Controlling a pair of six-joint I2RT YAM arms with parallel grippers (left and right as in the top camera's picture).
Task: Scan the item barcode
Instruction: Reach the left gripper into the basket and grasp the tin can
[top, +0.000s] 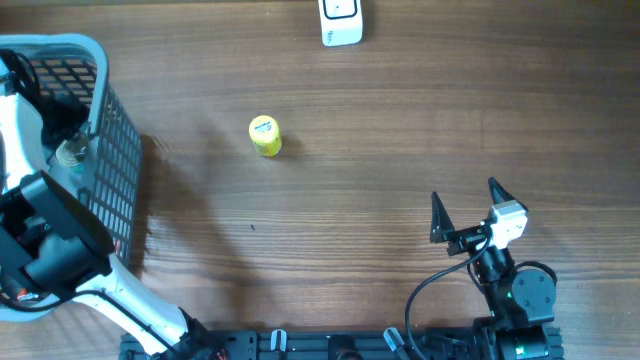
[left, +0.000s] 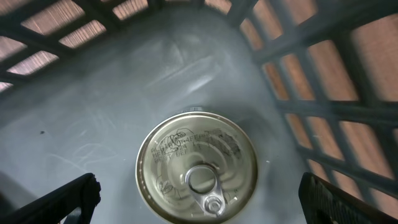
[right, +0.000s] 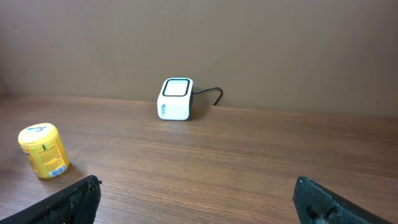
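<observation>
The silver can stands below, between both fingers, so the robot's left gripper needs to go down deeper into the basket (top: 100, 60) next and close around the silver can's upper rim (top: 71, 152).
A silver can (left: 196, 165) with a pull-tab lid stands upright on the floor of the grey mesh basket (top: 100, 60). My left gripper (left: 198, 200) hangs open just above it, one finger on each side and neither touching it. A yellow tub (top: 265, 136) with a printed label stands on the wooden table, also in the right wrist view (right: 42, 150). The white scanner (top: 340, 22) sits at the table's far edge, its window facing up (right: 176, 98). My right gripper (top: 465, 195) is open and empty near the front right, pointing toward the scanner.
The basket's walls (left: 311, 81) close round the left gripper at the table's left edge. A black cable (right: 208, 92) leaves the scanner toward the wall. Bare wood lies between the tub, the scanner and the right arm.
</observation>
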